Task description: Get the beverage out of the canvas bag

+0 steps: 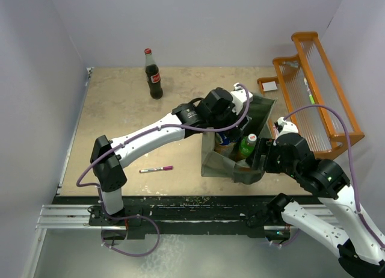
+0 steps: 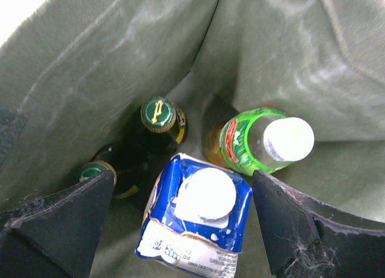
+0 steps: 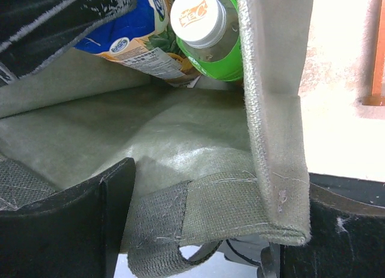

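The carton's white-capped top is below, in line with the gap between the open fingers, so the robot's left gripper needs to lower them along both sides next and close.
The grey-green canvas bag stands open at the table's centre right. Inside it are a blue carton with a white cap, a green-labelled bottle with a white cap and two dark glass bottles with green-gold caps. My left gripper is down inside the bag, open, with its fingers on either side of the carton's top and not touching it. My right gripper is open at the bag's near rim, with the rim and a handle strap between its fingers. The carton and the green bottle also show there.
A cola bottle stands at the far left-centre of the table. A pink marker lies near the front edge. An orange wooden rack stands against the right wall, close to the bag, with a small white card beside it.
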